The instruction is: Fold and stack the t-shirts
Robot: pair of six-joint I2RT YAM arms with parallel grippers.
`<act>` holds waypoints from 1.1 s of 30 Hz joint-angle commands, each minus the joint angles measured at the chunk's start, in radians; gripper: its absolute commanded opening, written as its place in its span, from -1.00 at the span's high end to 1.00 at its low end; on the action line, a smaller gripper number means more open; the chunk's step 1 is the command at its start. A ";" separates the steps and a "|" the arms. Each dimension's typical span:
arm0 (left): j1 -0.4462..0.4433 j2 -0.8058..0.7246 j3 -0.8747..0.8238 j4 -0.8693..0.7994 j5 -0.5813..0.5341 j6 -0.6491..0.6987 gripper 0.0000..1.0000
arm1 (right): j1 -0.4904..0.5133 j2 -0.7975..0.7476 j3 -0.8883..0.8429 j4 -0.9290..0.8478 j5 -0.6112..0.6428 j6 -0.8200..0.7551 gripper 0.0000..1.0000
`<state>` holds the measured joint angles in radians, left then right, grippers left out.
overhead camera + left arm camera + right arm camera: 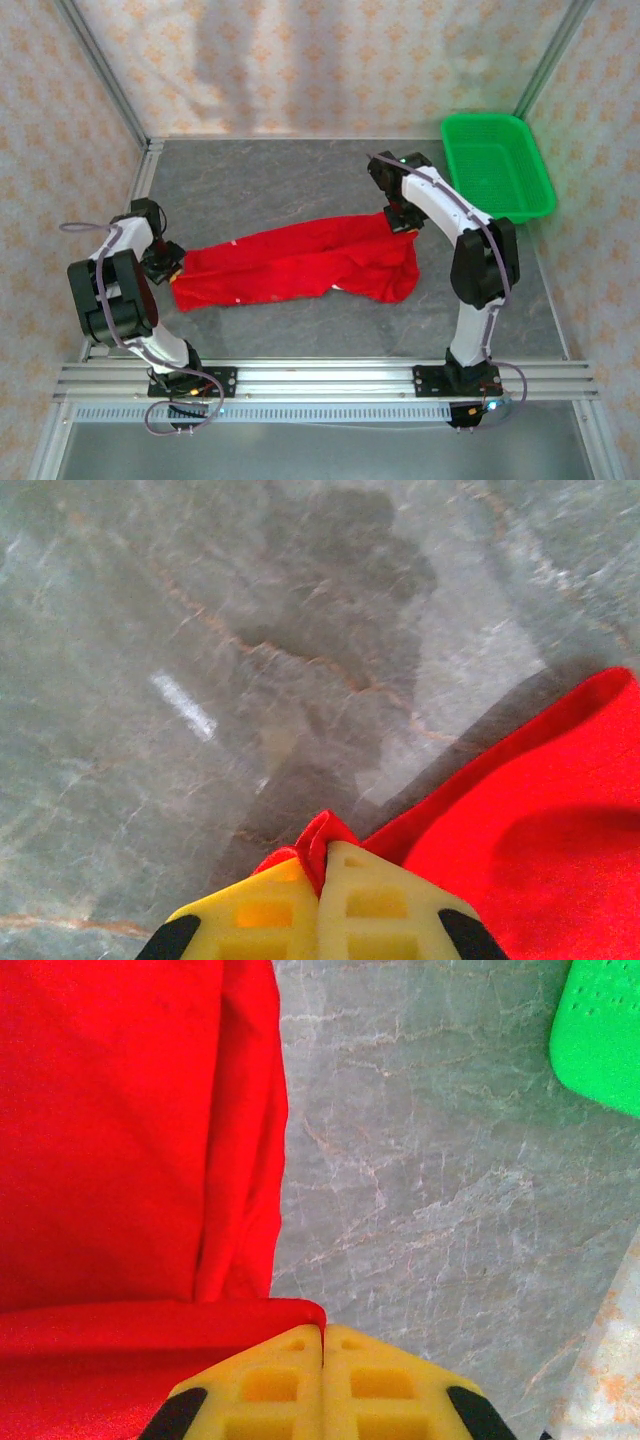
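I need to move the hem in my right gripper outward and down to the far edge of the red t-shirt next and let go of it, because the fold still stops short.
A bright red t-shirt (300,262) is stretched across the middle of the grey table, plain side showing, with its right end bunched and drooping toward the front. My left gripper (168,266) is shut on the shirt's left end; in the left wrist view a pinch of red cloth (322,835) sticks up between the yellow fingers (385,900). At the shirt's right end, my right gripper (402,219) is shut on an edge of the red t-shirt (130,1160). There the hem (300,1312) runs into the closed yellow fingers (260,1385).
A green plastic mesh basket (497,165) stands at the back right corner; its edge (600,1035) appears in the right wrist view. Patterned walls close the table on three sides, and an aluminium rail (320,378) runs along the front.
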<state>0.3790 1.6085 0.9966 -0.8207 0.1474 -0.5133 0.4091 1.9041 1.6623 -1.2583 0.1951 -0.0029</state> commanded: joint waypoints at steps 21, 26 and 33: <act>-0.039 -0.145 0.160 -0.052 0.129 -0.046 -0.53 | -0.021 0.140 0.223 0.035 -0.083 0.095 0.12; -0.040 -0.339 0.079 -0.125 0.181 -0.077 -0.72 | -0.041 -0.038 0.131 0.041 -0.222 0.161 -0.23; -0.040 -0.534 -0.169 -0.182 0.151 -0.119 -0.73 | -0.045 -0.415 -0.317 0.137 -0.502 0.349 -0.27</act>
<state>0.3454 1.0874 0.8978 -0.9257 0.3073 -0.6029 0.3634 1.5826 1.4826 -1.1526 -0.1566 0.2241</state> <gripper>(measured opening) 0.870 0.634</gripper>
